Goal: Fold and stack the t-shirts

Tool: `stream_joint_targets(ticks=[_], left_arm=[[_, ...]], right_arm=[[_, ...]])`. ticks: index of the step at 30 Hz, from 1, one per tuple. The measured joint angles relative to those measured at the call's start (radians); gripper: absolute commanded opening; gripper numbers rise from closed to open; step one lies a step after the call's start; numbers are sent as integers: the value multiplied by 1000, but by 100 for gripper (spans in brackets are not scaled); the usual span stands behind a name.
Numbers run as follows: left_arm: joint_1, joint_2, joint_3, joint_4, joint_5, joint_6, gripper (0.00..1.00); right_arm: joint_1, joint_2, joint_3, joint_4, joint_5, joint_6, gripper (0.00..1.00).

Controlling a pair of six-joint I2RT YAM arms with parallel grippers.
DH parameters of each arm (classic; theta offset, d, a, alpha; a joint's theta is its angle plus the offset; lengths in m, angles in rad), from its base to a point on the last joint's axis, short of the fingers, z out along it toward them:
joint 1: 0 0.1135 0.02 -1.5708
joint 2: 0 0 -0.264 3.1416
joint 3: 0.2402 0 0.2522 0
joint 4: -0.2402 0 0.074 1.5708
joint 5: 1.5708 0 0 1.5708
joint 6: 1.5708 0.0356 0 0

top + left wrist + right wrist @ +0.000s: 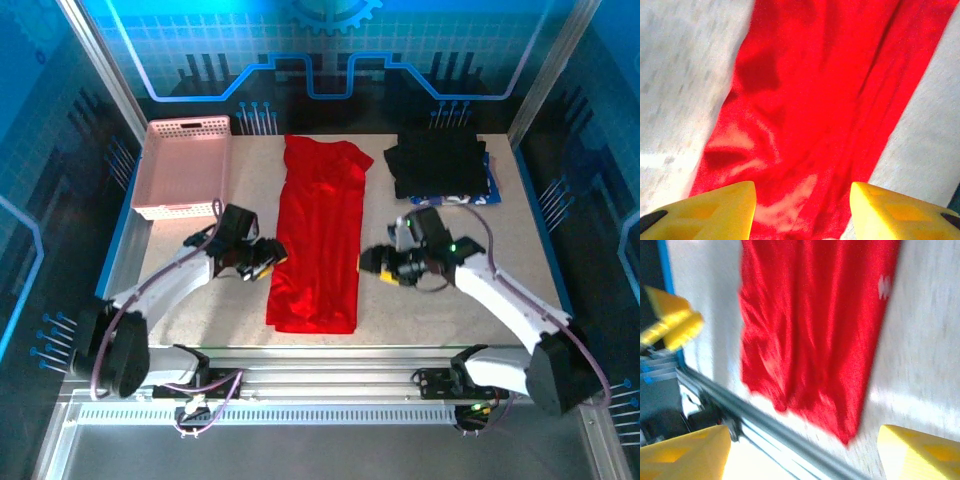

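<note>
My open right gripper will first move back and down to the hem's corner on its own side, below it, nearer the rail.
A bright red t-shirt lies flat in the middle of the table as a long narrow strip, running from the back towards the front edge. Black and navy folded shirts sit stacked at the back right. My left gripper hovers at the strip's left edge, open, and its yellow fingers straddle wrinkled red cloth without pinching it. At the strip's right edge my right gripper is open too. In the right wrist view its jaws stand wide apart, with the shirt's near hem lying ahead of them.
A pink perforated basket stands at the back left. The metal rail runs along the table's front edge, close to the shirt's near hem. Bare tabletop lies to the right of the red strip.
</note>
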Motion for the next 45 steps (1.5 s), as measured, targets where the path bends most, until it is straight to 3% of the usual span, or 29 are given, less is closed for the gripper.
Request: stream_joint_targets(ticks=[4,7,16,27,37,42,45], left_arm=[[-89,-79,-72,-76,-34,-26,54],[-100,-141,-144,-97,-56,-53,53],[-101,-210,-317,-42,-54,-113,52],[-96,-175,-386,76,-40,-184,49],[-109,-88,-351,64,-48,-254,43],[-138,-27,-305,14,-84,-288,36],[-162,10,-266,-31,-106,-292,25]], right_arm=[[87,-142,-176,35,-35,56,77],[147,-190,-266,76,-31,103,76],[269,-49,-326,256,29,196,73],[290,201,-233,349,86,228,67],[287,341,-91,176,92,234,50],[287,420,4,82,92,215,40],[290,493,72,105,82,194,29]])
